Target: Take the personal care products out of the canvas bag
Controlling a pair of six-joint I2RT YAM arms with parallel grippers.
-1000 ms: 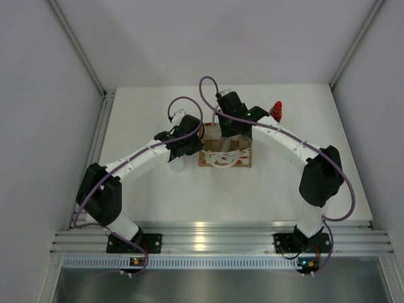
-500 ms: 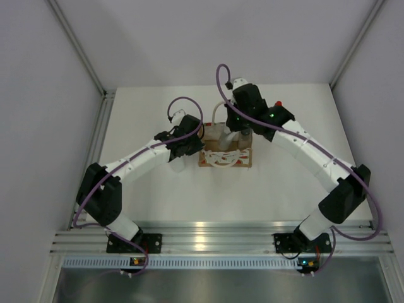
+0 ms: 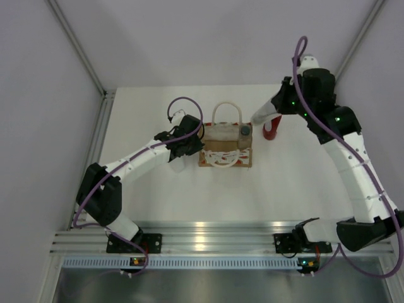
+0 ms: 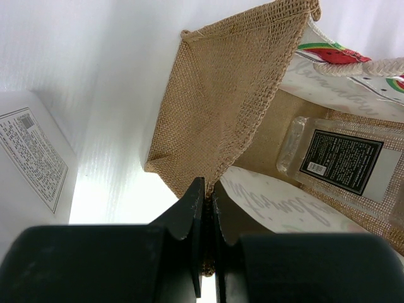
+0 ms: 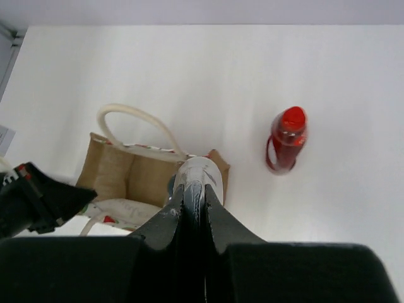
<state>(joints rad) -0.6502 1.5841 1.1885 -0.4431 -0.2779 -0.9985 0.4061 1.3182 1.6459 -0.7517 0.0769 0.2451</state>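
My right gripper will next carry the pale tube away from the bag and then lower it beside the red bottle, since the table has space there.
The canvas bag stands mid-table, its rope handle up. My left gripper is shut on the bag's left burlap edge, as the left wrist view shows. Inside the bag stands the pale bottle with a black label; its grey cap is at the bag's right end. My right gripper is raised right of the bag, shut on the pale tube, which hangs above the bag's right corner. The red bottle stands on the table to the right. The white bottle stands left of the bag.
The table is walled by white panels at the left, back and right. An aluminium rail runs along the near edge by the arm bases. The white bottle's label is close to my left fingers.
My right gripper has risen out of the bag and swung right and back, carrying the tube. The bag's inside and the grey cap now show. The left arm has not moved.
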